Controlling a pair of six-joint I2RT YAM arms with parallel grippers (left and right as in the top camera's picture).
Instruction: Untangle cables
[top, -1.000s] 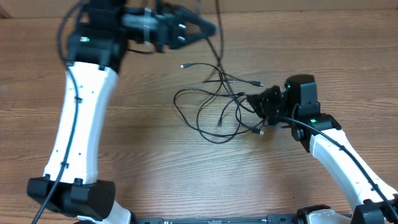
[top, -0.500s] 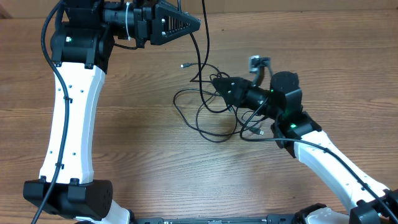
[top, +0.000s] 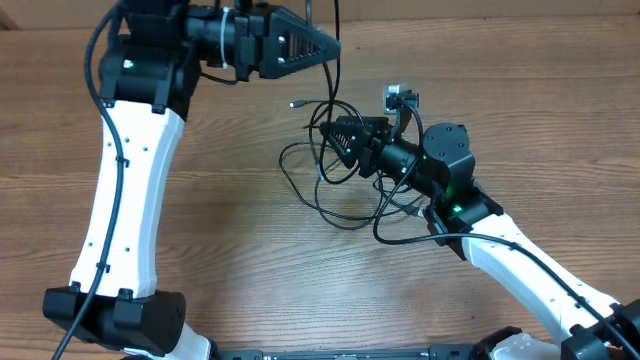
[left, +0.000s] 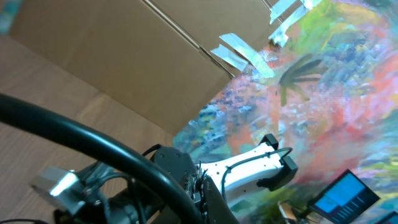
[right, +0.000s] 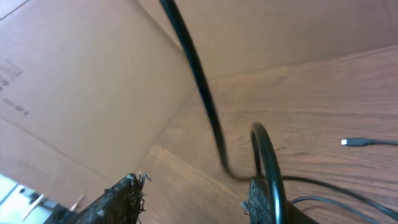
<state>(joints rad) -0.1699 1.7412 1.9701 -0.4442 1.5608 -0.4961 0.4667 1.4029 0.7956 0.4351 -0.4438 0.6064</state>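
I will swing my left gripper to the left in the overhead view next and down onto the table's bare far corner. I will let go of the piece of cable (top: 331, 85) there, clear of the tangle.
Several thin black cables (top: 345, 195) lie tangled on the wooden table, one with a small plug (top: 296, 104) at its end. My left gripper (top: 335, 45) hangs high at the back, pointing right and shut on a cable strand (top: 331, 85) that drops to the tangle. In the left wrist view its jaws (left: 200, 177) are pressed together, with a blurred black cable (left: 93, 146) crossing in front. My right gripper (top: 328, 145) points left into the tangle's top with its jaws apart. In the right wrist view (right: 193, 196) a cable loop (right: 272, 168) rides along the right finger (right: 256, 200), and nothing sits between the fingers.
A brown cardboard wall (right: 81, 81) stands behind the table. A loose plug (right: 351, 142) lies on the wood to the right. A cable loop (top: 395, 235) rests beside the right arm's forearm (top: 520, 270). The left arm's white link (top: 130, 200) stands over the table's left side.
My right gripper has opened and swung left and back into the tangle's top. The left gripper, still shut on its strand, has shifted slightly right.
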